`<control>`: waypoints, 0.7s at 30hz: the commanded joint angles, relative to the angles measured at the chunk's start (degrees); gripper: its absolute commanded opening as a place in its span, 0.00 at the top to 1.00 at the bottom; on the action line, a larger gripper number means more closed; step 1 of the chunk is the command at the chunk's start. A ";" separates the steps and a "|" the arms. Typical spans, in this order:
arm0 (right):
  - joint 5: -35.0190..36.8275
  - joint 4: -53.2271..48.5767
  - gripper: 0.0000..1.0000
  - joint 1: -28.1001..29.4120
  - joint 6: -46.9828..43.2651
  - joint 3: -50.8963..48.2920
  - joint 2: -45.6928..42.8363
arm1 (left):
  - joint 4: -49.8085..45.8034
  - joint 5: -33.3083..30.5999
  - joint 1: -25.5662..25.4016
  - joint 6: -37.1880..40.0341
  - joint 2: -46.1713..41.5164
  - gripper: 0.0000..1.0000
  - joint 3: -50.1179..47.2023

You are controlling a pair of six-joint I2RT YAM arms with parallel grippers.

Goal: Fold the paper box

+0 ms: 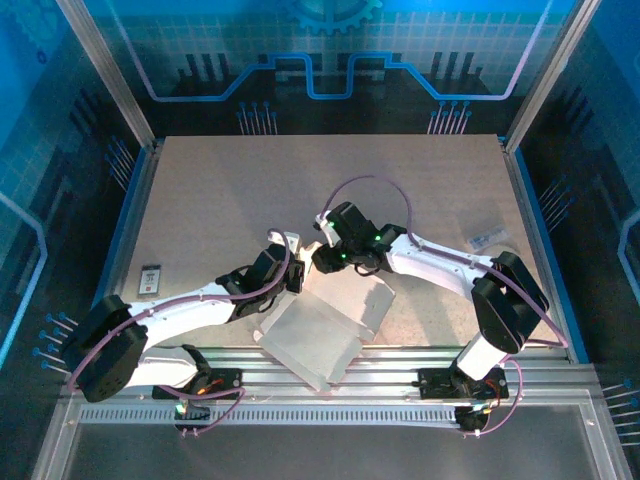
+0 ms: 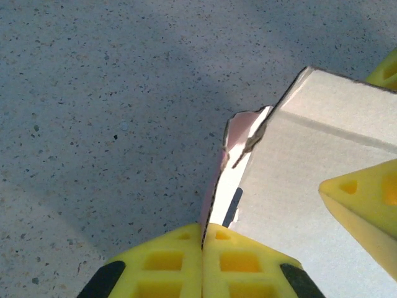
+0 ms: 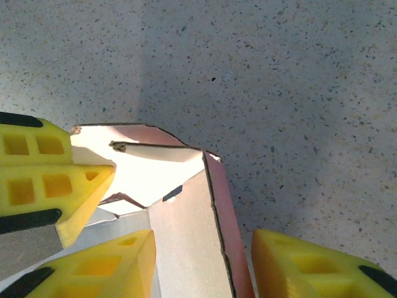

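The box hangs over the metal bar, so the robot's left gripper next needs to pull the box's pink flap outward over the bare tabletop, which lies outward of the box, and release the flap.
The paper box [image 1: 322,330] lies partly raised at the near middle of the table, pale inner face up, pink outside. My left gripper [image 1: 294,266] is at its far left corner. In the left wrist view that gripper [image 2: 203,231] is shut on the thin edge of an upright pink flap [image 2: 231,162]. My right gripper [image 1: 322,260] faces it from the right. Seen from the right wrist, it [image 3: 203,243] is open and straddles an upright box wall [image 3: 186,248]; one of its fingers [image 3: 111,264] is on the pale inner side, and the other stands just off the pink side.
A small dark card [image 1: 150,278] lies near the table's left edge. A clear packet [image 1: 490,238] lies at the right. The metal rail [image 1: 400,362] runs along the near edge, with the box overhanging it. The far half of the table is bare tabletop [image 1: 320,180].
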 commanded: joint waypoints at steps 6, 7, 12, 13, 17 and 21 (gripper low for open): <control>1.45 -3.13 0.54 0.07 -1.34 1.96 -1.04 | 1.49 -0.37 -0.33 -0.40 0.27 0.99 0.00; 1.91 -3.41 0.52 0.02 -1.29 2.31 -1.32 | 1.49 -0.64 -0.27 -0.24 0.27 0.99 0.13; 2.28 -6.80 0.43 -0.76 -1.16 6.12 -3.71 | 1.64 -1.93 0.25 -0.07 0.37 0.99 1.40; 2.56 -7.81 0.40 -0.85 -1.16 7.10 -4.41 | 1.77 -1.97 0.60 -0.14 0.42 0.99 1.62; 3.09 -11.30 0.35 -1.49 -1.04 9.78 -8.11 | 3.36 -1.53 2.22 0.89 0.87 0.99 2.31; 2.64 -13.50 0.34 -1.54 0.23 9.19 -12.66 | 4.12 -1.00 3.70 2.17 1.86 0.99 3.68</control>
